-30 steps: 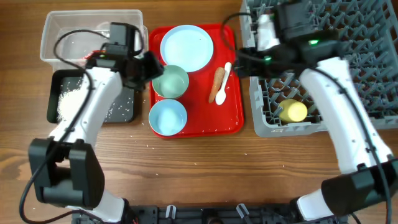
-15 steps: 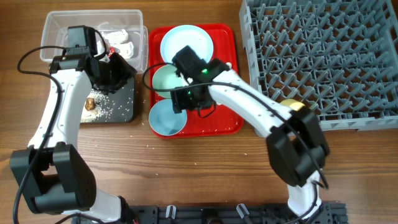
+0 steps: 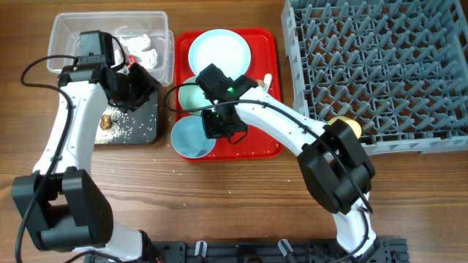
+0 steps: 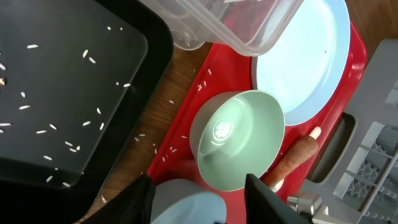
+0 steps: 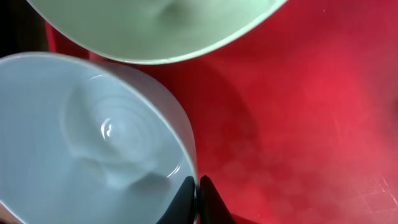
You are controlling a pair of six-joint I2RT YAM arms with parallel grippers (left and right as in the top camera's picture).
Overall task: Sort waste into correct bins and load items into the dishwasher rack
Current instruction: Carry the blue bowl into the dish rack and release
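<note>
The pegs are empty in the rack's far corner beside the tray. Next I should lift the pale blue bowl [image 3: 191, 139] with my right gripper, swing outward, and tilt to release it there.
My right gripper [image 5: 197, 194] is shut on the rim of the pale blue bowl [image 3: 191, 139] at the front of the red tray [image 3: 259, 142], one finger inside the bowl [image 5: 93, 143] and one outside. The green bowl [image 3: 189, 96] and the blue plate [image 3: 219, 51] lie behind it. My left gripper [image 4: 202, 202] hangs open and empty over the black bin [image 3: 139, 131], beside the clear bin [image 3: 73, 36]. A carrot [image 4: 297, 158] lies on the tray. Rice [image 4: 68, 146] dots the black bin, and a brown lump [image 3: 107, 122] sits in it.
The grey dishwasher rack [image 3: 380, 73] fills the right side, with a yellow cup [image 3: 349, 126] at its front left corner behind my right arm. A white spoon [image 3: 268, 78] lies on the tray's right part. Crumpled tissue [image 3: 142, 47] sits in the clear bin. Rice grains speckle the wood.
My right arm came from the rack to the tray and shut on the blue bowl's rim, nudging the bowl left. My left arm drew back from the green bowl to the bins.
</note>
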